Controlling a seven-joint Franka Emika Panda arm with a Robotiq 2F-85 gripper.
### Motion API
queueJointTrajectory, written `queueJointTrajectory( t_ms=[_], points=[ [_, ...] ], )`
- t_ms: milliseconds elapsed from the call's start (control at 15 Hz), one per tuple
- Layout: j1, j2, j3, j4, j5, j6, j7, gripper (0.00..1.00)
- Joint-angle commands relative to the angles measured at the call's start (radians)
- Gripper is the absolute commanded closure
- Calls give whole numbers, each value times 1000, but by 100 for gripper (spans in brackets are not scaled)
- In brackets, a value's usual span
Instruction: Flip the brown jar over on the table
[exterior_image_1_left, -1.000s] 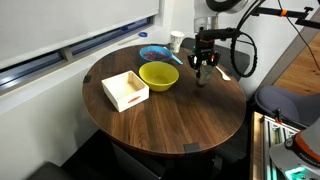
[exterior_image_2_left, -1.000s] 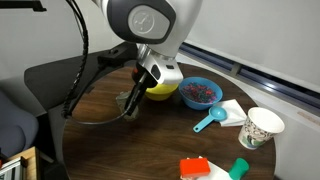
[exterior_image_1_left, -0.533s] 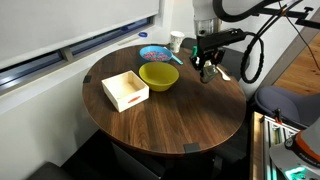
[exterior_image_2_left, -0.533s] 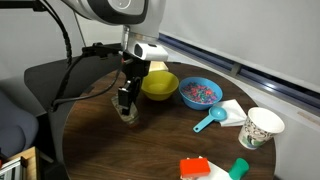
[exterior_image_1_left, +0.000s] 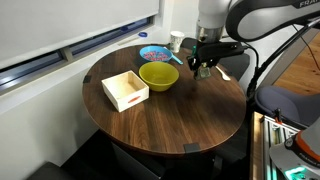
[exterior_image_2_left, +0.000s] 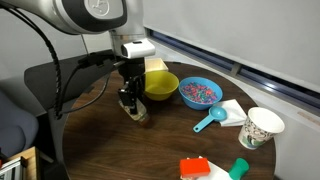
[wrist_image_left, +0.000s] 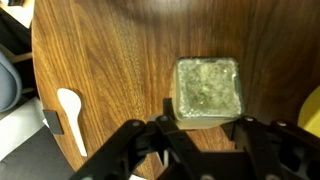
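Observation:
My gripper tilts next, then lowers the jar onto the bare wood (exterior_image_2_left: 131, 123) beside the yellow bowl to release it, since that wood lies clear below my gripper.
The brown jar (wrist_image_left: 207, 92) shows in the wrist view as a dull grey-green block with a pale rim, set between my two fingers. My gripper (wrist_image_left: 205, 114) is shut on its sides. In an exterior view the gripper (exterior_image_2_left: 130, 103) holds the jar (exterior_image_2_left: 139, 113) low at the dark wood table (exterior_image_2_left: 105, 150), left of the yellow bowl. I cannot tell whether the jar touches the top. In an exterior view the gripper (exterior_image_1_left: 203, 69) is right of the bowl over the table (exterior_image_1_left: 170, 120), and the jar is mostly hidden by the fingers.
A yellow bowl (exterior_image_1_left: 158, 75) and a white open box (exterior_image_1_left: 125, 90) stand mid-table. A blue bowl (exterior_image_2_left: 199, 92), a blue scoop (exterior_image_2_left: 208, 121), a white cup (exterior_image_2_left: 261, 127), a red block and a green cylinder (exterior_image_2_left: 195, 168) are nearby. A white spoon (wrist_image_left: 70, 108) lies near the table edge.
The arm has swung and the wrist has turned around the jar. The gripper has stayed at about the same spot beside the yellow bowl, with the jar between its fingers.

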Motion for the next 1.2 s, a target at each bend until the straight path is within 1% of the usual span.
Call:
queueJointTrajectory(
  t_ms=[0,267,400,600,800,1133],
  points=[
    [-7,-67,19,-95,-56,103,101,77],
    [-9,-78,39,-150,-105,165,180,77],
    [-10,-81,55,-174,-165,184,235,77],
    [-8,-83,70,-201,-225,209,306,77],
    [-7,-87,78,-218,-257,222,354,77],
    [-6,-86,83,-233,-277,228,384,77]
  ],
)
